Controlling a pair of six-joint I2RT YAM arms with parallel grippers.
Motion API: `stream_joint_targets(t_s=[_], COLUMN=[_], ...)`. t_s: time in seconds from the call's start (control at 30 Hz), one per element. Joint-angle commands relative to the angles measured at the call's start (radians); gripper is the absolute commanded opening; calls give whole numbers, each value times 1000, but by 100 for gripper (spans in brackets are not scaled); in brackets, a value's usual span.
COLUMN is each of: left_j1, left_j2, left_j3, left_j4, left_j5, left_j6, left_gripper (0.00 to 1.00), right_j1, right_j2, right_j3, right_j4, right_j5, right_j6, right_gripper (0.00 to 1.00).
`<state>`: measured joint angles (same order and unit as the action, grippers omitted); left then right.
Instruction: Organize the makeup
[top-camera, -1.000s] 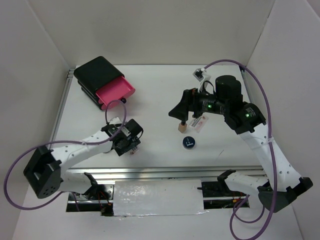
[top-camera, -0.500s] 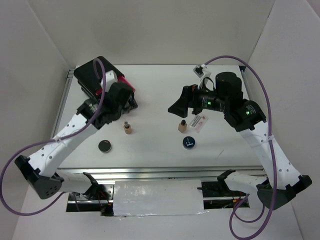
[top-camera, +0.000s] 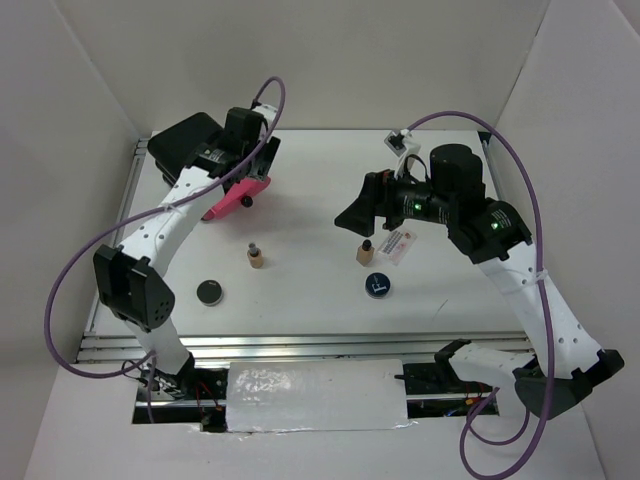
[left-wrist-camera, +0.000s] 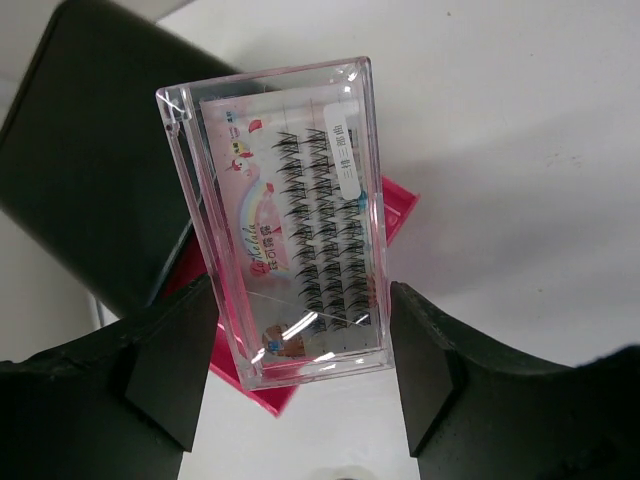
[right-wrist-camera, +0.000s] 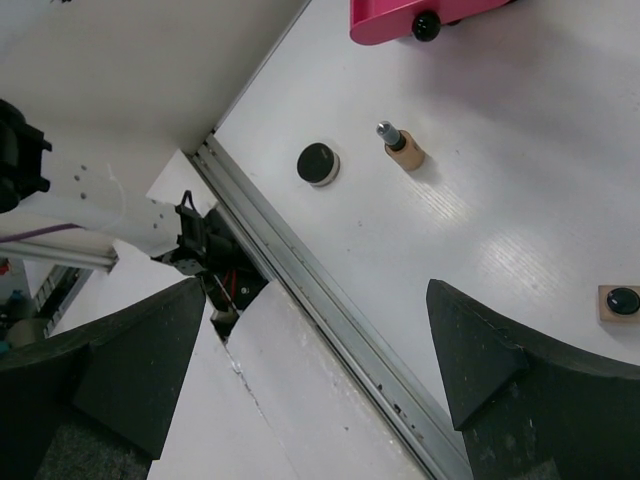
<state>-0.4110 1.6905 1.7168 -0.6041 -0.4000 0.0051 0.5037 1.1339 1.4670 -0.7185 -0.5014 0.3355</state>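
The pink drawer (left-wrist-camera: 396, 206) stands open below, so next I need to move my left gripper down and left in the top view and let go of the lash packet (left-wrist-camera: 285, 200) into it.
My left gripper (top-camera: 252, 168) is over the black box (top-camera: 188, 143) at the back left. In the left wrist view it (left-wrist-camera: 298, 305) is shut on a clear lash packet (left-wrist-camera: 285, 200) with pink print, held above the open pink drawer (left-wrist-camera: 402, 214). My right gripper (top-camera: 352, 218) is open and empty, hovering just behind a tan bottle (top-camera: 365, 252). A white red-printed packet (top-camera: 398, 243) and a blue-rimmed compact (top-camera: 376, 285) lie close by. A second tan bottle (top-camera: 256, 257) and a black compact (top-camera: 209, 291) sit left of centre. They also show in the right wrist view, bottle (right-wrist-camera: 402, 150) and compact (right-wrist-camera: 318, 163).
The pink drawer (top-camera: 236, 197) sticks out of the box toward the table's middle. White walls close in the table on the left, back and right. A metal rail (top-camera: 300, 345) runs along the near edge, with foil-covered hardware below it.
My left arm has swung from the near-left table up to the black box, carrying the packet, which uncovers the tan bottle and black compact. The right arm has barely moved.
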Motion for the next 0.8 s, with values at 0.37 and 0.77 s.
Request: stream_joint_targets(t_s=[0.37, 0.77], left_j1=[90, 130], left_j2=[-5, -60], left_j3=[-92, -135], left_j4=[30, 69], left_j5=[90, 98], left_j6=[253, 228], left_gripper=[18, 55], right_j1=[24, 22], right_j2=[-25, -31], right_j3=[1, -5], right_j4=[24, 27], right_j5=[-9, -8], right_j6=[-10, -9], right_gripper=[100, 100])
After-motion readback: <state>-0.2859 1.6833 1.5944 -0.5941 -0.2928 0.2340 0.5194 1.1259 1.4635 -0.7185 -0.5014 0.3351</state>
